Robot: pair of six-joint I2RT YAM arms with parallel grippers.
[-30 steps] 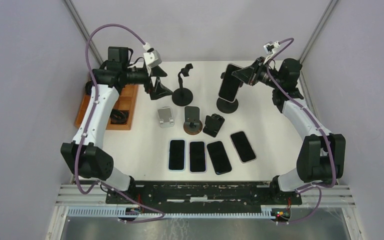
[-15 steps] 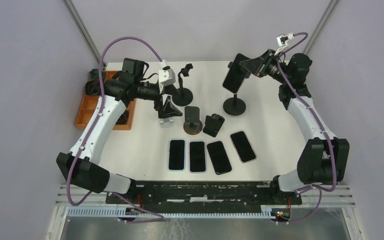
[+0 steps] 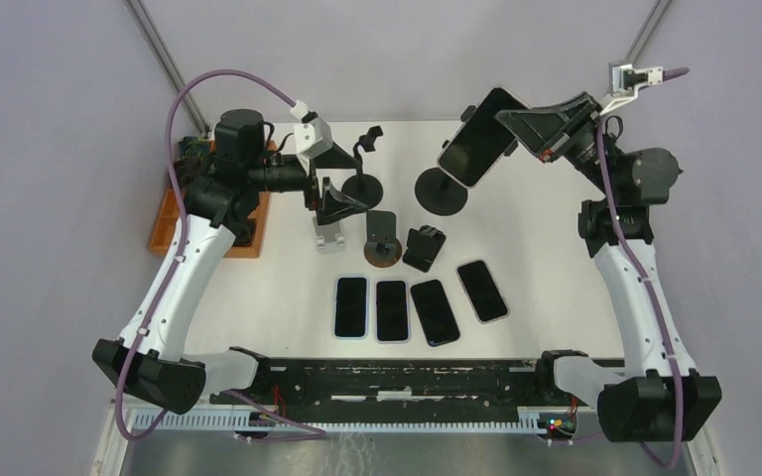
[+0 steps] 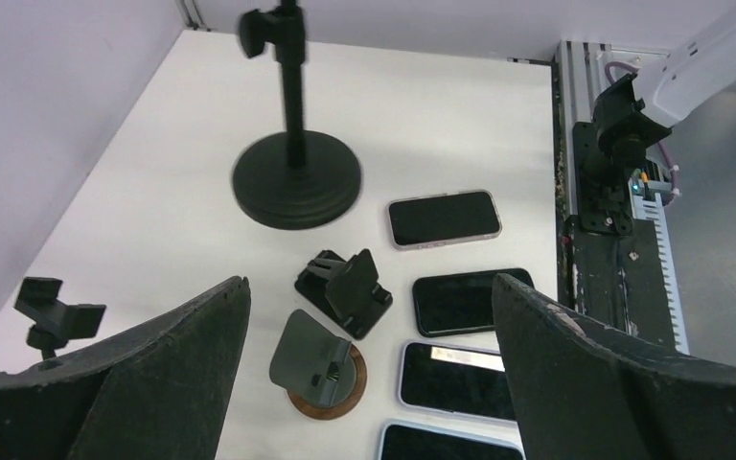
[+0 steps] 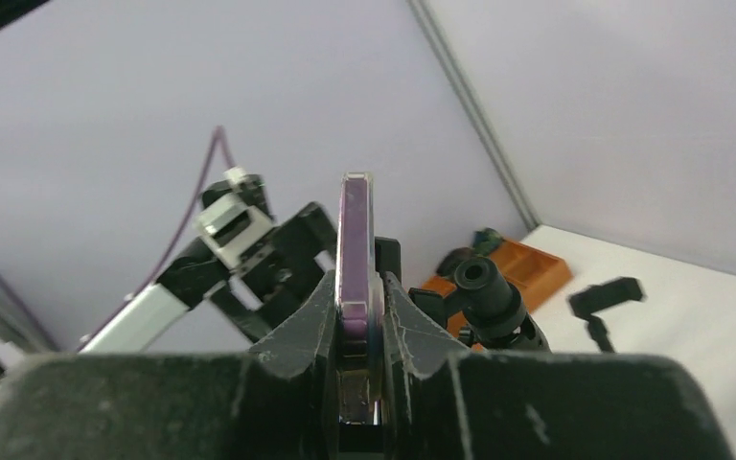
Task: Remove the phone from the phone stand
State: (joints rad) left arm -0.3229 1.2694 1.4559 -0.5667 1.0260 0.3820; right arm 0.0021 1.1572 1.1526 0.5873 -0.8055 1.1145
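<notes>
Once the stand is off the phone, the right gripper should move down to release the phone on bare tabletop [image 3: 524, 286] beside the phone row, as that lies far below it.
My right gripper [image 3: 504, 119] is shut on the upper end of the phone [image 3: 475, 149], a dark phone with a purple edge [image 5: 355, 240]. It holds the phone tilted, high above the table's far side. The phone stand [image 3: 441, 192], a black pole on a round base [image 4: 295, 178], hangs below and left of the phone, its base blurred. A black knob of the stand [image 5: 484, 284] lies close beside the phone; the stand is still attached to the phone. My left gripper [image 3: 342, 196] hangs open over the small stands, nothing between its fingers [image 4: 177, 364].
Several phones [image 3: 392, 310] lie flat in a row near the front. A silver stand [image 3: 329, 238], a round wooden-based stand [image 3: 382, 243] and a black folding stand [image 3: 424, 248] sit mid-table. A second pole stand [image 3: 362, 183] and an orange tray [image 3: 248, 213] stand at the back left.
The right arm has risen and swung right, lifting and tilting the phone. The stand's round base has lifted off the table and swung left and farther back. My left gripper has shifted a little right, still open.
</notes>
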